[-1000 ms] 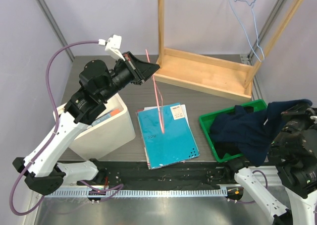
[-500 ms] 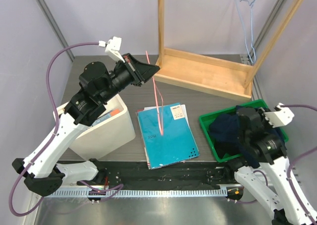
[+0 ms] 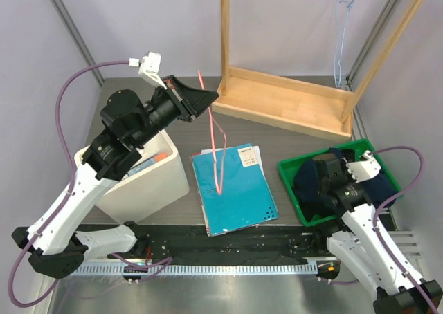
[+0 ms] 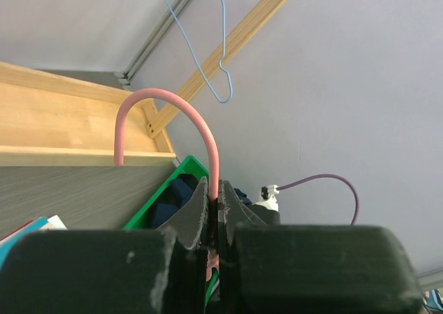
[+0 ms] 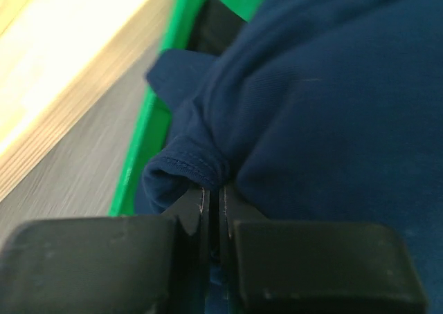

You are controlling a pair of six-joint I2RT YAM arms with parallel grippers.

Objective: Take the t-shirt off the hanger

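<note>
My right gripper is to lower the t-shirt a little further into the green bin next, and then it will open there.
The navy t-shirt [image 3: 379, 183] lies bunched in the green bin [image 3: 289, 166], off the hanger. My right gripper [image 3: 324, 173] is down in the bin, shut on a fold of the shirt's hem; in the right wrist view the gripper [image 5: 214, 194] pinches the t-shirt [image 5: 325, 106] beside the bin's wall [image 5: 147, 128]. My left gripper [image 3: 206, 97] is raised over the table's back left, shut on the bare pink hanger [image 3: 213, 140], which dangles over the folders. In the left wrist view the gripper [image 4: 213, 189] clamps the pink hanger [image 4: 206, 137] just below its hook.
A wooden rack [image 3: 284, 104] stands at the back with a blue wire hanger [image 3: 340, 37] on its bar. A white bin [image 3: 145, 184] sits at the left. Teal folders [image 3: 234, 191] lie in the middle.
My right arm has come down and forward, carrying the t-shirt from above the bin's right edge into the bin. My left gripper has shifted slightly with the pink hanger swinging.
</note>
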